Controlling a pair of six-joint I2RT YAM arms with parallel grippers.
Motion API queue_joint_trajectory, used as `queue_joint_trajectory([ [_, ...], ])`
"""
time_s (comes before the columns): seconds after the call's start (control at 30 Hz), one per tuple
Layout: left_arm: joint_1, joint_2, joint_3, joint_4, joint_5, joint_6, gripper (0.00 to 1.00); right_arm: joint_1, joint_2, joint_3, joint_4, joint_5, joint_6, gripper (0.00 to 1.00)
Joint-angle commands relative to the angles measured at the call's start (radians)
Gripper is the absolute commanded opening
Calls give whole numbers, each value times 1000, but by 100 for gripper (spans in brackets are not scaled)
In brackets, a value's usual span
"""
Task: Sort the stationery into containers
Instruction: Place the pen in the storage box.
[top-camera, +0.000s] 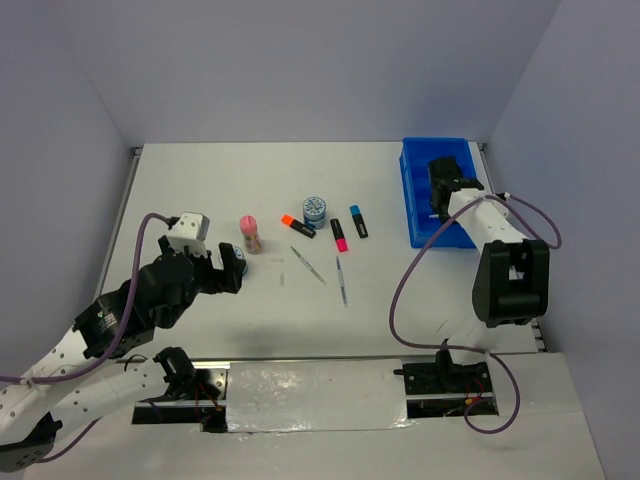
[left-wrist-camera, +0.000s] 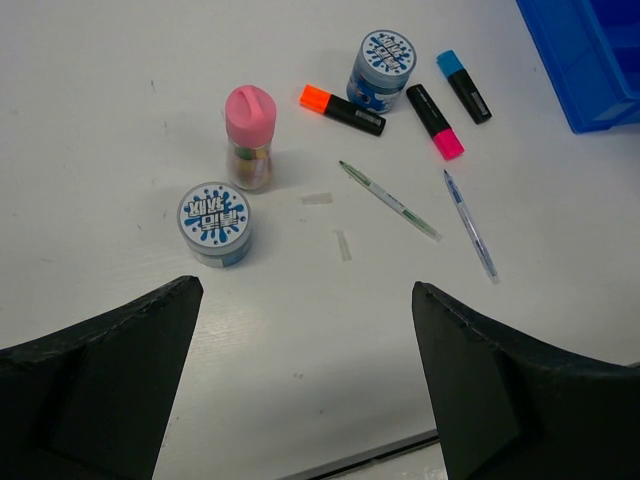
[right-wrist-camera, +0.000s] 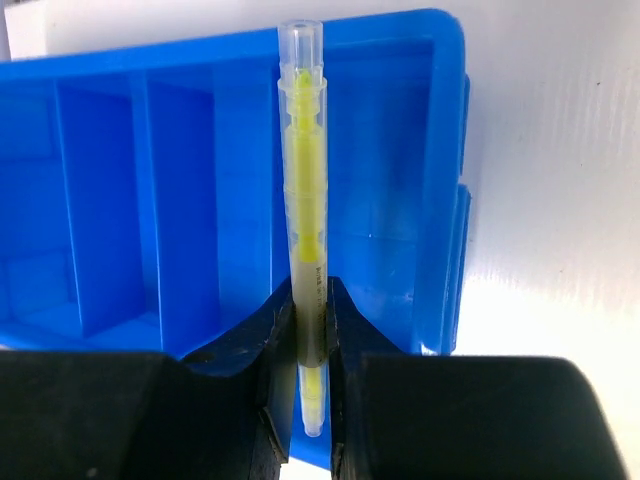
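Next, my right gripper moves the clear pen from the divider of the tray's empty near section (top-camera: 447, 235) (right-wrist-camera: 371, 200) over that section, then releases the pen.
My right gripper (right-wrist-camera: 311, 310) is shut on a thin clear pen with a yellow core (right-wrist-camera: 303, 180), held over the right-hand compartment of the blue tray (right-wrist-camera: 180, 180). In the top view that gripper (top-camera: 441, 197) hovers above the tray (top-camera: 415, 205). My left gripper (left-wrist-camera: 305, 290) is open and holds nothing, above bare table short of a blue-white tub (left-wrist-camera: 214, 222). Beyond it stand a pink bottle (left-wrist-camera: 249, 136) and a second tub (left-wrist-camera: 382, 67). Orange (left-wrist-camera: 342, 109), pink (left-wrist-camera: 434, 121) and blue (left-wrist-camera: 464, 86) highlighters lie there, with a green pen (left-wrist-camera: 388, 200) and a blue pen (left-wrist-camera: 470, 223).
The tray sits at the table's far right, near the right wall. Two small tape marks (left-wrist-camera: 336, 222) lie on the table between the near tub and the green pen. A metal edge strip (top-camera: 320, 380) runs along the near side by the arm bases.
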Motion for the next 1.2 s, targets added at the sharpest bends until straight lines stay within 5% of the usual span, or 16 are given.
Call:
queue_joint_trajectory([
  [0.0, -2, -5, 4, 27, 20, 27, 99, -24, 16, 20, -33, 21, 76, 3],
  [0.47, -3, -2, 2, 33, 36, 43, 99, -29, 57, 2, -7, -45, 99, 19],
  [0.93, -2, 7, 2, 28, 27, 41, 99, -28, 37, 16, 24, -72, 75, 49],
  [1.17, 10, 33, 12, 7, -10, 1, 99, -28, -152, 45, 269, -115, -262, 72],
])
